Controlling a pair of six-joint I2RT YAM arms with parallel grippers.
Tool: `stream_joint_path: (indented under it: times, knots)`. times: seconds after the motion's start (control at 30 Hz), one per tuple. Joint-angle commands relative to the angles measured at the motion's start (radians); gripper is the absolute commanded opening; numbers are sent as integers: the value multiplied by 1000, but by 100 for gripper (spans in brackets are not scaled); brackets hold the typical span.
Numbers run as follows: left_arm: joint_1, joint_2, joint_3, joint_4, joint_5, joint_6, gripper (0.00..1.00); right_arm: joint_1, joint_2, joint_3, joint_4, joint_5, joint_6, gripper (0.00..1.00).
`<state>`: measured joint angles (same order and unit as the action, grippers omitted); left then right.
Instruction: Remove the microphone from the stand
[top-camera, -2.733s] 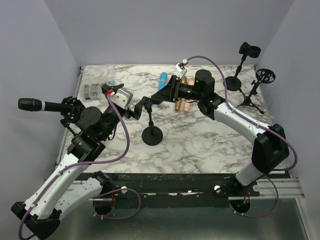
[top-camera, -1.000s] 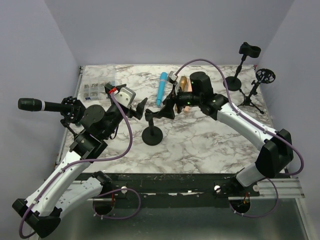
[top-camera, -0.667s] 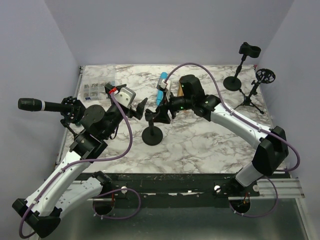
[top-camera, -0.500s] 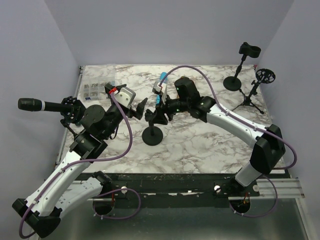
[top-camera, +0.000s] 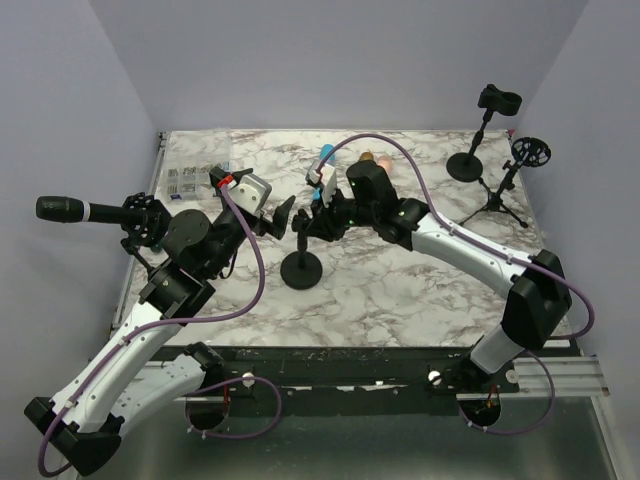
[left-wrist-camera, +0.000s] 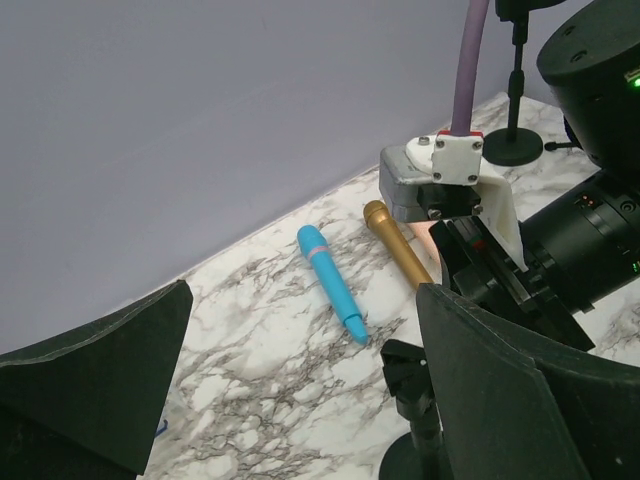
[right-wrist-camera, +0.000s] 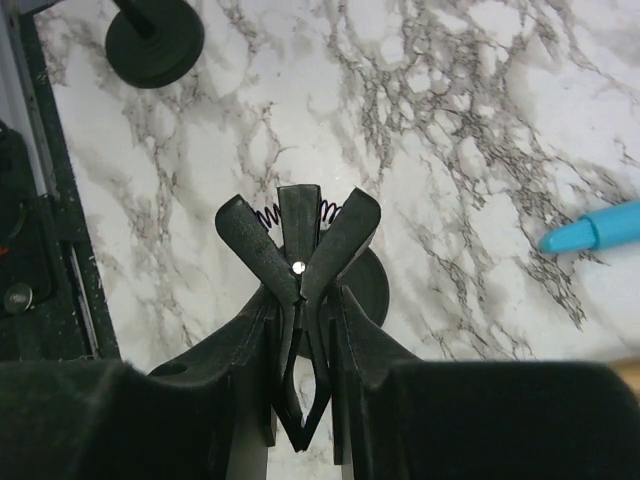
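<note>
I need to carry the black stand with the empty clip to the right in the top view with my right gripper next and release it there, because bare marble near the back stands lies that way.
A black microphone (top-camera: 60, 209) lies level in a shock-mount stand (top-camera: 140, 222) at the table's left edge, with no gripper on it. In mid-table a black stand (top-camera: 300, 270) carries an empty spring clip (right-wrist-camera: 298, 240). My right gripper (right-wrist-camera: 300, 300) is shut on the stand's post, just under that clip; from above the right gripper (top-camera: 310, 222) sits at the stand's top. The left gripper (top-camera: 265, 222) hangs just left of the stand, jaws wide open with nothing in them. The left wrist view has the clip (left-wrist-camera: 410, 370) beside the left gripper's right finger (left-wrist-camera: 530, 400).
A blue microphone (left-wrist-camera: 330, 282) and a gold one (left-wrist-camera: 397, 245) lie on the marble behind the stand. Two more stands (top-camera: 480, 130) (top-camera: 510, 180) rise at the back right. A round stand base (right-wrist-camera: 155, 40) shows in the right wrist view. A clear plastic compartment box lies at the back left.
My right arm came down to the middle stand and closed its jaws on the post. The left arm and the black microphone stayed put.
</note>
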<state>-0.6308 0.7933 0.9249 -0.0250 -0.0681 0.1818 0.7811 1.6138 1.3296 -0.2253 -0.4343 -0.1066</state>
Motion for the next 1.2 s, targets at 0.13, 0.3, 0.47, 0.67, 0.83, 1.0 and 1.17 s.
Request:
stream_joint_path:
  times: [0.13,0.3,0.47,0.67,0.83,1.0,1.17]
  knots:
    - [-7,-5,17,-1,-12,-12,98,9,-112,-83,91,339,104,1]
    - [-9,-6,19,-4,-7,-15,99,9,-206,-132,47,561,145,1]
    - [-12,-6,23,-9,-7,-21,98,9,-276,-154,-48,806,179,1]
    - [-22,-13,23,-10,-13,-21,99,-11,-353,-202,-170,1130,265,1]
    - [-48,-15,11,-2,-48,0,99,-211,-407,-224,-250,1172,373,1]
    - [-81,-8,4,3,-75,22,99,-450,-423,-196,-283,1132,472,1]
    - [-99,-7,5,-1,-86,30,98,-612,-426,-239,-262,1160,513,1]
